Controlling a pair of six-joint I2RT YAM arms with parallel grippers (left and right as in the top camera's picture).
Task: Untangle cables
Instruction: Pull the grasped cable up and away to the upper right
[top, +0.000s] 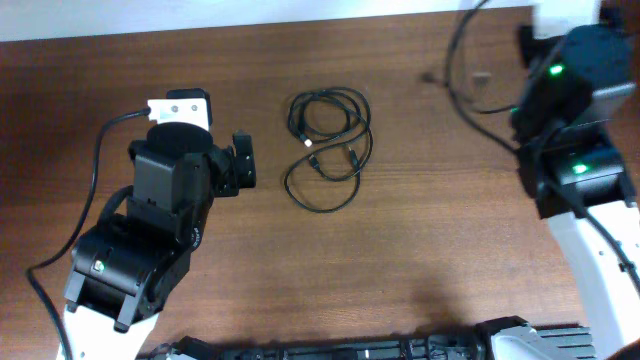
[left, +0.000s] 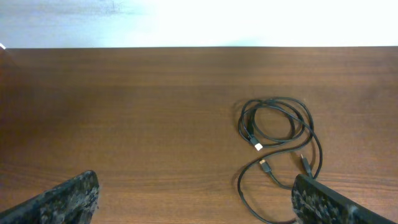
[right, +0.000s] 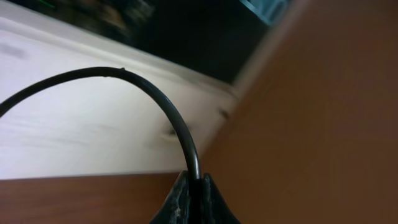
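Note:
I will carry the cable right in the overhead view and down to the bare tabletop at the right edge of that view, then release it clear of the tangle.
A loose tangle of thin black cables (top: 309, 142) lies on the wooden table (top: 420, 230), its loops overlapping and small plugs showing inside. My left gripper (top: 244, 162) is open just left of it. In the left wrist view the cables (left: 249, 127) lie ahead and to the right, with the right fingertip (left: 323, 200) over the nearest loop and my left gripper (left: 196, 205) empty. My right gripper (right: 200, 182) is shut on a black cable (right: 177, 121) that arches up from between its fingers. That cable (top: 455, 50) runs from the right arm (top: 565, 90) to a loose end at the back.
The table's far edge (top: 300, 22) meets a pale wall. The left arm's body (top: 150, 250) covers the front left. A small, blurred part of the held cable is near its loose end. Dark equipment (top: 400, 350) lines the front edge.

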